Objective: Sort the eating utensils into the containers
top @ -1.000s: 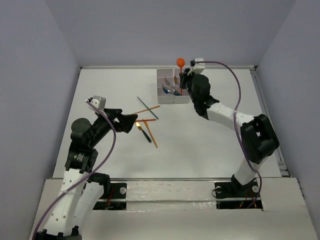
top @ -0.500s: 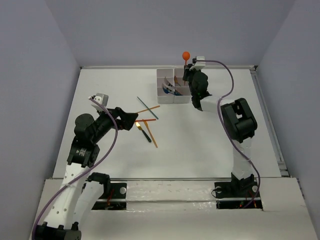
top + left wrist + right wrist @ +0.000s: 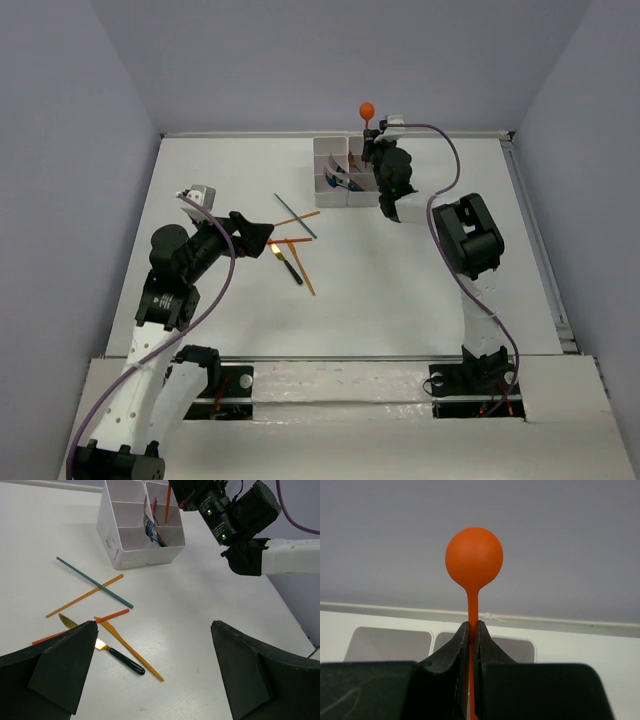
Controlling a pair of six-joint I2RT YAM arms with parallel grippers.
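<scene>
My right gripper next lowers the upright spoon a little farther down and releases it, as its handle reaches into the white bin [image 3: 362,163] below the gripper.
My right gripper [image 3: 373,146] [image 3: 473,626] is shut on the thin handle of the orange spoon [image 3: 367,109] [image 3: 473,557]. It holds the spoon upright, bowl up, over the back right of the white containers [image 3: 328,166] [image 3: 389,643]. The spoon's handle also shows in the left wrist view [image 3: 168,502], reaching down into a bin of the containers [image 3: 125,547]. My left gripper [image 3: 262,240] [image 3: 154,626] is open and empty above the loose utensils: a teal stick [image 3: 95,582] [image 3: 284,204], an orange stick [image 3: 85,596], a red-orange stick [image 3: 112,616], an orange flat piece [image 3: 132,650] and a black-yellow handled piece [image 3: 120,659] [image 3: 290,266].
A silver and blue utensil [image 3: 150,526] stands in one front bin. Raised rails edge the table at the back [image 3: 250,133] and the right [image 3: 535,240]. The right arm's elbow [image 3: 465,235] is folded up to the right of the bins.
The right arm folded in toward the bins and lifted the orange spoon slightly up and back over them. The left gripper shifted a little and stayed open.
</scene>
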